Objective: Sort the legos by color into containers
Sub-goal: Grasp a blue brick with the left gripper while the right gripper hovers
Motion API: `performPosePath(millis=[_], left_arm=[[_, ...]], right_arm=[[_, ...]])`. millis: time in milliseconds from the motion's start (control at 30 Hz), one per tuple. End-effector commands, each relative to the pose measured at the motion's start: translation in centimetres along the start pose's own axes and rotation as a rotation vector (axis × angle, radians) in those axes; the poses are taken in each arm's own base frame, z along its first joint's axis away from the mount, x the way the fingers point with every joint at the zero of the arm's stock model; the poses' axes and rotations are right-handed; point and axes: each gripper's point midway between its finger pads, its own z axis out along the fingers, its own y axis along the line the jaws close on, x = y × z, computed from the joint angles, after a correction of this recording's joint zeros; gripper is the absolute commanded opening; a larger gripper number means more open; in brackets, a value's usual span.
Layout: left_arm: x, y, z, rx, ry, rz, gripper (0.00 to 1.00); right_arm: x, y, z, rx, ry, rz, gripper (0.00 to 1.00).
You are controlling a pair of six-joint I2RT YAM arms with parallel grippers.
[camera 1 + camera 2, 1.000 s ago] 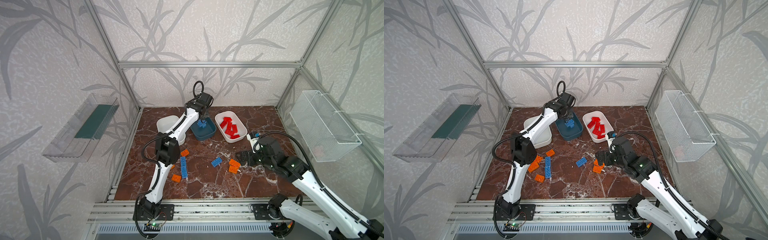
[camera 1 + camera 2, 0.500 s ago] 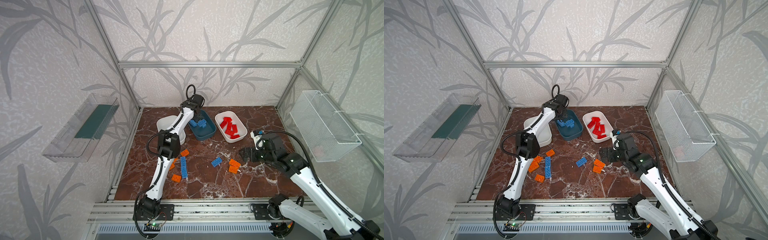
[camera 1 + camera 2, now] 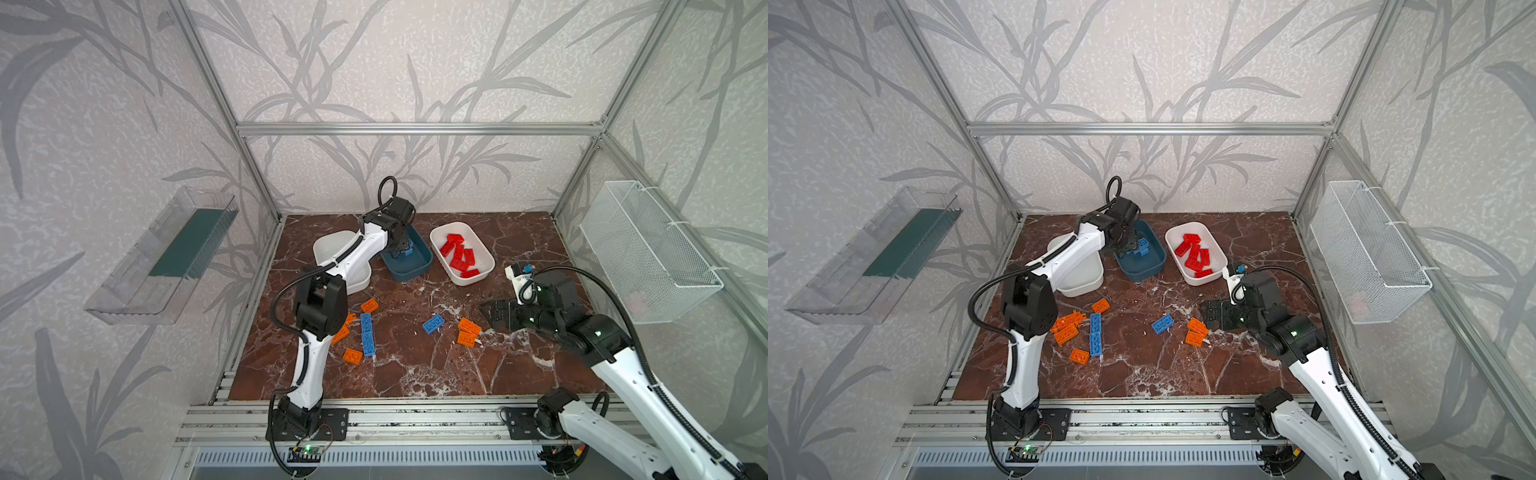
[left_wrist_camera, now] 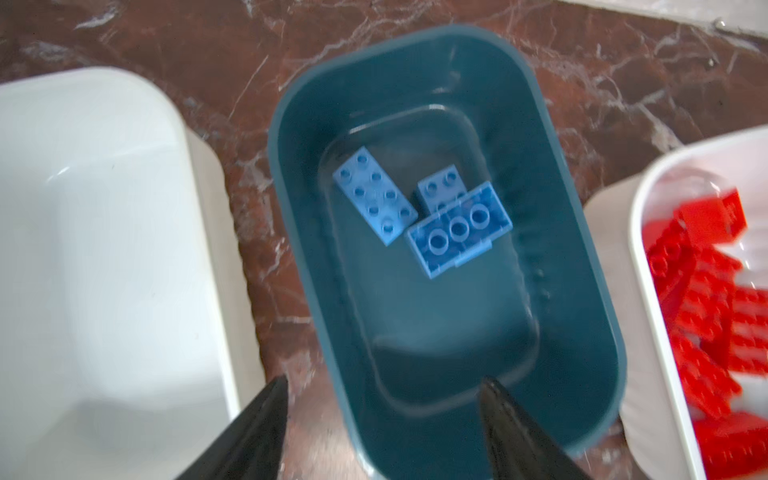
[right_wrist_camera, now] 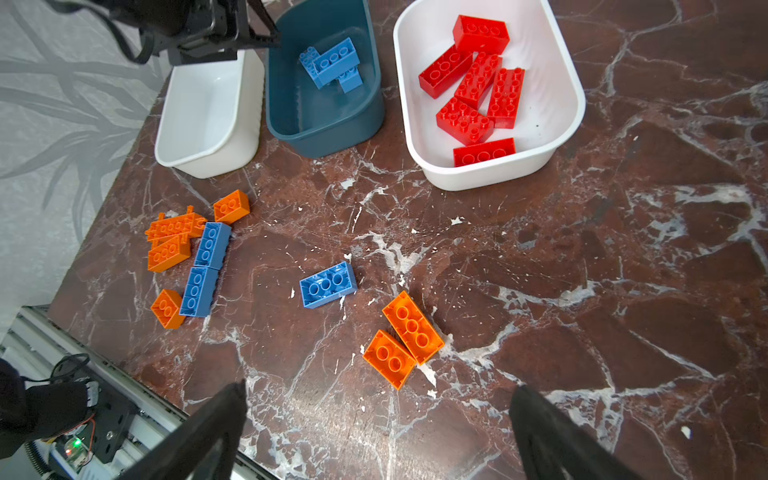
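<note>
I should next move my left gripper back and down onto the farther blue lego (image 3: 366,321) of the end-to-end pair, still unsorted.
My left gripper (image 4: 384,382) hangs open and empty over the dark teal container (image 4: 582,332), where three blue legos (image 4: 457,232) lie. In a top view this gripper (image 3: 401,249) is above that container (image 3: 407,276). A white container (image 5: 565,124) to its right holds several red legos (image 5: 478,79); the white container (image 5: 208,116) to its left is empty. My right gripper (image 5: 380,388) is open well above the floor, near two orange legos (image 5: 411,326) and a loose blue lego (image 5: 328,284). More orange and blue legos (image 5: 205,266) lie by the left arm.
A clear wall tray (image 3: 166,257) hangs on the left wall and a white wire mesh basket (image 3: 648,257) on the right wall. The left arm's elbow (image 3: 320,303) stands over the left cluster of bricks. An aluminium rail (image 3: 415,415) runs along the front edge.
My left gripper went from shut on a blue lego above the teal container to open; that lego now lies in the container. The right gripper stayed open near the two orange legos.
</note>
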Motion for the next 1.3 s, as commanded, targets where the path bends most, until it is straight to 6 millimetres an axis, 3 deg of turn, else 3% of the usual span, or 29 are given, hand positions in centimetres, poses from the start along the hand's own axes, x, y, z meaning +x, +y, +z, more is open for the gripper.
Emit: performPosePath(millis=[0, 233, 433, 600, 867, 1267], left_arm=[[2.0, 1.1, -3.5, 0.014, -0.053, -0.024, 0.71], [12.6, 5.1, -6.6, -0.058, -0.011, 0.023, 0.69], [18.7, 8.8, -6.5, -0.046, 0.025, -0.046, 0.67], [20.0, 10.5, -6.4, -0.069, 0.025, -0.059, 0.67], [21.0, 9.9, -4.8, -0.043, 0.063, -0.034, 0.67], [21.7, 10.6, -0.4, -0.019, 0.179, -0.112, 0.65]], right_arm=[[2.0, 0.5, -0.1, -0.051, 0.054, 0.036, 0.99], [4.3, 1.4, 0.2, -0.065, 0.097, 0.038, 0.99], [5.0, 2.4, 0.8, -0.050, 0.104, 0.010, 0.99], [5.1, 3.3, 1.3, -0.034, 0.098, -0.008, 0.99], [5.9, 4.6, 1.5, -0.026, 0.114, -0.024, 0.99], [5.6, 4.8, 1.9, -0.013, 0.114, -0.035, 0.99]])
